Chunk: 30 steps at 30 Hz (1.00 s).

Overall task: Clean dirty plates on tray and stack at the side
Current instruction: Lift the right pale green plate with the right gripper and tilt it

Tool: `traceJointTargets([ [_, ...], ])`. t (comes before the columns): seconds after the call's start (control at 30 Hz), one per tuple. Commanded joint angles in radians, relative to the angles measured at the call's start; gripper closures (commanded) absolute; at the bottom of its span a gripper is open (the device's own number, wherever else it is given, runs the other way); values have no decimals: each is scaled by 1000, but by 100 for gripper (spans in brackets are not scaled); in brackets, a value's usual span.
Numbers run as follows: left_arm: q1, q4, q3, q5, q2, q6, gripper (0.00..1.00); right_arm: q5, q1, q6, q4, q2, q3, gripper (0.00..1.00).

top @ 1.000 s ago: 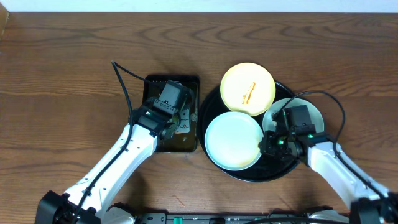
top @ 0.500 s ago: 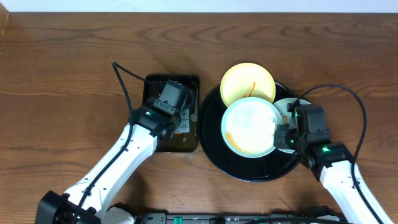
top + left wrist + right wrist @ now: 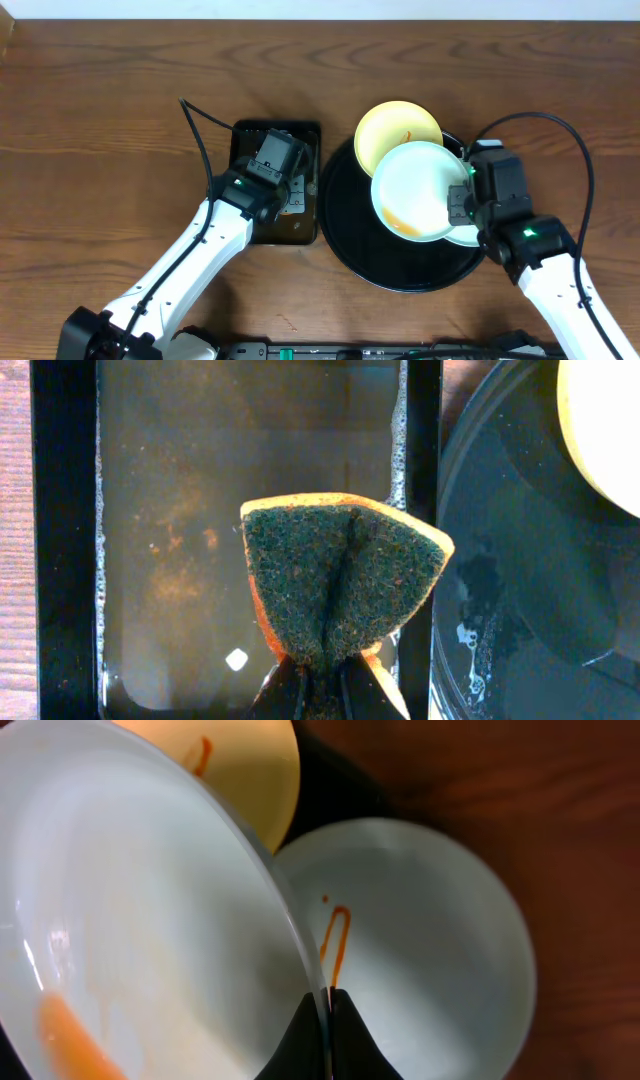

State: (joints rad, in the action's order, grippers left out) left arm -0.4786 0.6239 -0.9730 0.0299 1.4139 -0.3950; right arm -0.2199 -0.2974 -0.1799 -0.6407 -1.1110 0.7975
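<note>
Bare wood [image 3: 563,181] beside the tray lies clear, so next my right gripper should rise, shift to the right in the overhead view and lower to release the plate there.
My right gripper [image 3: 460,205] [image 3: 326,1010] is shut on the right rim of a pale mint-white plate [image 3: 420,190] [image 3: 130,930] and holds it lifted and tilted above the round black tray [image 3: 345,235]. That plate has an orange smear near its lower edge. A pale yellow plate [image 3: 390,125] [image 3: 250,770] with an orange streak lies at the tray's back. A pale blue-white plate [image 3: 468,236] [image 3: 420,960] with an orange streak lies under the lifted one at the tray's right. My left gripper [image 3: 275,180] [image 3: 325,680] is shut on a green-and-orange sponge [image 3: 340,580].
The sponge hangs over a small rectangular black tray [image 3: 245,135] [image 3: 65,540] of soapy water, left of the round tray. Brown wooden table [image 3: 100,100] lies all around. A black cable [image 3: 200,135] runs past the rectangular tray's left.
My right gripper has lifted the mint-white plate off the tray's front and carried it up and to the right, tilting it. The left arm has not moved.
</note>
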Motion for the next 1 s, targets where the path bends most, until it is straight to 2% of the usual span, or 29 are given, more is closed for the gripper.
traceJointTargets([
  [0.0, 3, 0, 3, 16, -2, 2, 92, -156, -81, 36, -7, 12, 34, 99],
  [0.53, 3, 0, 3, 16, -2, 2, 92, -684, -452, 146, 20, -34, 35, 99],
  [0.73, 3, 0, 3, 16, -2, 2, 92, -751, -517, 245, 77, -85, 35, 99],
  [0.97, 3, 0, 3, 16, -2, 2, 92, -771, -525, 280, 83, -111, 35, 99],
])
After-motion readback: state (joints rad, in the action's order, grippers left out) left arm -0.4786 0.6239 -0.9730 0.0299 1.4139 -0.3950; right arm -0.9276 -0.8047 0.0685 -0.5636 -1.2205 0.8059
